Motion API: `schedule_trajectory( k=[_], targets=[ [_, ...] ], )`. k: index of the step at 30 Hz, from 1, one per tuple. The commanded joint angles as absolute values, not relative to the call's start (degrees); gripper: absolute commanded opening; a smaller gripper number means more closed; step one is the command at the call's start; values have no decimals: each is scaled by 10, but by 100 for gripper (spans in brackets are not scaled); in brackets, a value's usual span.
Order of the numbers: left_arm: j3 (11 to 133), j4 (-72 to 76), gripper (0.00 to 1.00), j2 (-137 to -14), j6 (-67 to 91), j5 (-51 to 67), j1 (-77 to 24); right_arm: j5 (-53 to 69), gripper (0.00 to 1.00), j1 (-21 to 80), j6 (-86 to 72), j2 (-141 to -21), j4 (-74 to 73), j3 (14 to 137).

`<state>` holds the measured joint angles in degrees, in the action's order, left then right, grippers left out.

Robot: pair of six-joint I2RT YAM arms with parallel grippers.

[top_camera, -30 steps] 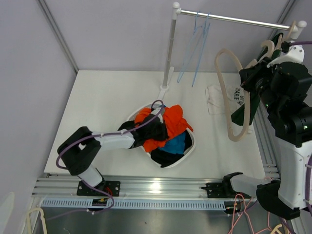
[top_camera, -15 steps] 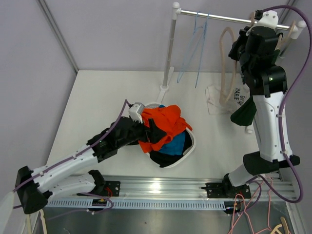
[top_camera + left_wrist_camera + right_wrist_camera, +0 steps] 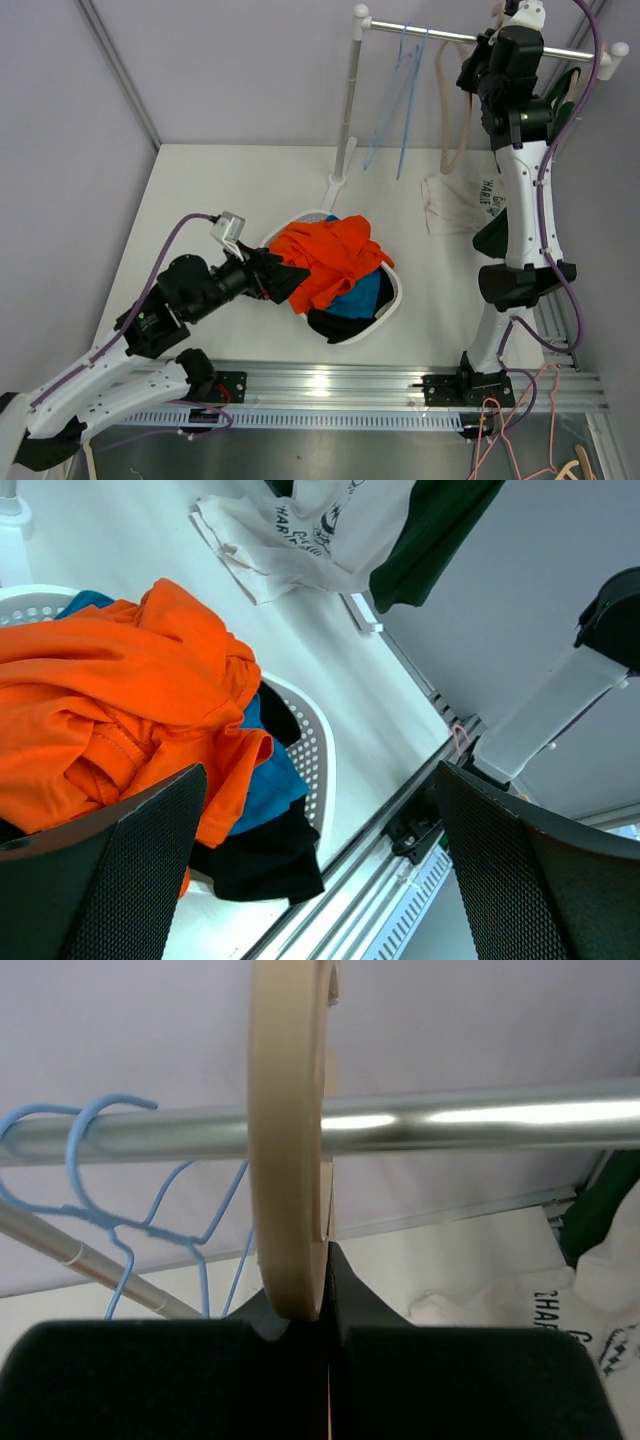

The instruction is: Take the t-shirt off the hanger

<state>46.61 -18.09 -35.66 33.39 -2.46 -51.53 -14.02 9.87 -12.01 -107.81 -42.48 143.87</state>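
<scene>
The right gripper will next shift toward the blue wire hangers and lower the loop of the tan wooden hanger onto the bar, since the tan wooden hanger point(image 3: 290, 1160) is bare beside the bar.
The orange t-shirt point(image 3: 330, 262) lies crumpled on top of other clothes in the white basket point(image 3: 392, 295), off any hanger. In the left wrist view the orange t-shirt point(image 3: 130, 700) fills the left side. My left gripper point(image 3: 283, 278) sits just left of the basket, open and holding nothing, and the left gripper point(image 3: 318, 810) shows its jaws wide apart. My right gripper point(image 3: 478, 75) is raised to the metal rail point(image 3: 450, 36). The right gripper point(image 3: 325, 1300) is shut on the bare tan wooden hanger point(image 3: 290, 1160), whose hanger loop point(image 3: 447, 110) hangs by the rail.
Two blue wire hangers point(image 3: 405, 100) hang on the rail left of the tan one. A white printed shirt point(image 3: 455, 205) with dark green sleeves point(image 3: 497, 235) hangs at the rail's right end. Blue and black clothes sit under the orange t-shirt. The rail's post point(image 3: 347, 110) stands behind the basket.
My left gripper opened, let go of the orange t-shirt in the basket and drew back to the left. My right arm moved the tan hanger sideways to the rail.
</scene>
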Motion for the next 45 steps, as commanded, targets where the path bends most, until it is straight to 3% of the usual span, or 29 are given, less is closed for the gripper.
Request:
schedule_trajectory(
  k=[1, 9, 22, 29, 45],
  targets=[
    [475, -201, 100, -354, 308, -38, -518, -78, 0, 77, -142, -1094, -342, 1451],
    [465, -199, 100, -347, 304, -53, -518, -40, 0, 70, -156, -1149, -303, 1476],
    [456, -200, 100, -352, 317, -47, -518, 27, 0, 68, -192, -1144, -401, 1468],
    [445, -195, 99, -347, 329, -37, -518, -61, 0, 89, -125, -1093, -383, 1392],
    [438, -201, 99, -336, 332, -40, -518, -55, 3, 98, -81, -1080, -411, 1344]
  ],
)
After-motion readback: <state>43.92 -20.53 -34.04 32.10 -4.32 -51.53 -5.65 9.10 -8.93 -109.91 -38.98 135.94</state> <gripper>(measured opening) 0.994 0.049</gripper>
